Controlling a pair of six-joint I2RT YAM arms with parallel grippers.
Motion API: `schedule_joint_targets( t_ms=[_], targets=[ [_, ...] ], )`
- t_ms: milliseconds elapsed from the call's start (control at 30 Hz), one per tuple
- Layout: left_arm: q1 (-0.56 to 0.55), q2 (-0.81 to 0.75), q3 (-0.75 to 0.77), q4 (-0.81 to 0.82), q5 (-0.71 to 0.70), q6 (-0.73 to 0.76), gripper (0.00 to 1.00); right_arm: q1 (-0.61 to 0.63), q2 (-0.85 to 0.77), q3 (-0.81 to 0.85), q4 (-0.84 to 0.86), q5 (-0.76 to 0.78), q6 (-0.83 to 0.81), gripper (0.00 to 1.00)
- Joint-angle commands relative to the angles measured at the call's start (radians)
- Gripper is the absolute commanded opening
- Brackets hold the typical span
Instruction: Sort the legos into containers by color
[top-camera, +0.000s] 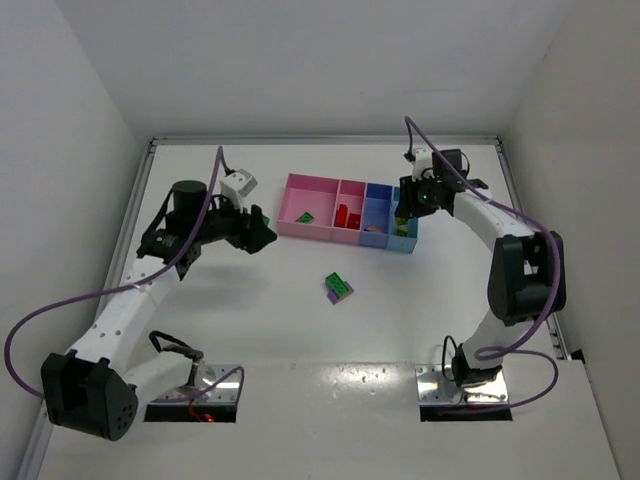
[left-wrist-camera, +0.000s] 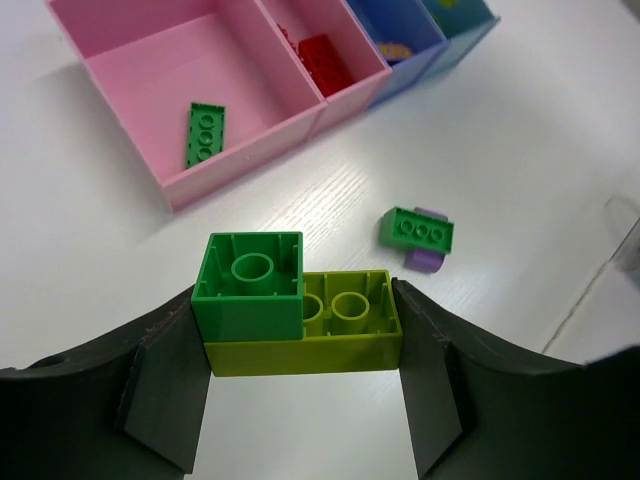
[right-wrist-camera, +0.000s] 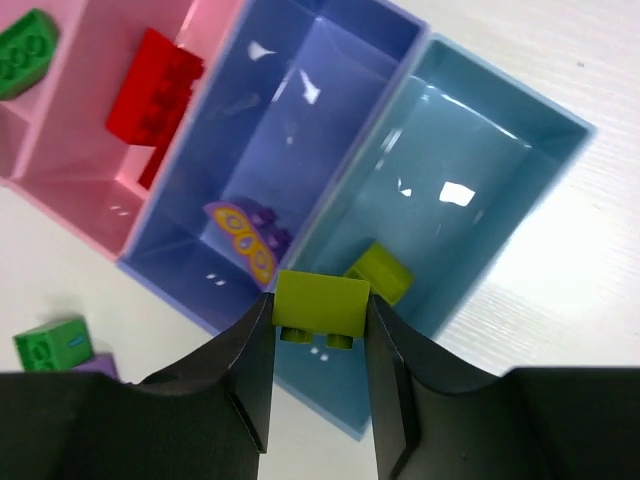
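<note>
My right gripper is holding its yellow-green lego. Next, it will lower the lego into the light blue bin (top-camera: 404, 226) (right-wrist-camera: 418, 226), away from the dark blue bin, and then release it.
My left gripper (left-wrist-camera: 300, 345) is shut on a stack: a green lego (left-wrist-camera: 250, 285) on a yellow-green lego (left-wrist-camera: 330, 335), held above the table left of the containers (top-camera: 345, 237). My right gripper (right-wrist-camera: 320, 335) is shut on a small yellow-green lego (right-wrist-camera: 320, 303) above the light blue bin (right-wrist-camera: 450, 200), which holds another yellow-green lego (right-wrist-camera: 380, 270). The wide pink bin (left-wrist-camera: 150, 80) holds a green lego (left-wrist-camera: 204, 133). The narrower pink bin holds a red lego (right-wrist-camera: 155, 85). The dark blue bin (right-wrist-camera: 290, 130) holds a purple piece (right-wrist-camera: 245, 238). A green-on-purple stack (top-camera: 338, 288) lies on the table.
White walls close in the table on the left, back and right. The arm bases (top-camera: 190, 385) stand at the near edge. A purple cable (top-camera: 60, 310) loops from each arm.
</note>
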Motion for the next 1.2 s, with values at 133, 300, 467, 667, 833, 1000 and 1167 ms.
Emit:
schedule_joint_targets(
  t_ms=[133, 300, 467, 667, 833, 1000, 1167],
  targets=[
    [-0.114, -0.051, -0.024, -0.044, -0.071, 0.264, 0.03, -0.023, 0.0, -0.027, 0.049, 0.048, -0.026, 0.0],
    [-0.233, -0.096, -0.098, -0.075, -0.189, 0.364, 0.01, -0.023, 0.041, -0.036, 0.049, 0.058, -0.036, 0.04],
    [-0.394, -0.182, -0.182, -0.066, -0.349, 0.48, 0.01, -0.023, 0.075, -0.036, 0.049, 0.048, -0.017, 0.14],
    [-0.473, -0.261, -0.261, 0.06, -0.486, 0.513, 0.01, -0.023, 0.094, -0.036, 0.04, 0.039, 0.012, 0.5],
    [-0.526, -0.345, -0.35, 0.17, -0.573, 0.562, 0.01, -0.023, 0.028, -0.027, 0.019, -0.054, 0.058, 0.64],
    [-0.547, -0.354, -0.373, 0.236, -0.616, 0.562, 0.01, -0.023, -0.092, -0.048, 0.041, -0.264, 0.185, 0.69],
    [-0.566, -0.406, -0.417, 0.304, -0.593, 0.562, 0.01, 0.063, -0.196, -0.158, 0.239, -0.531, 0.372, 0.71]
  ],
)
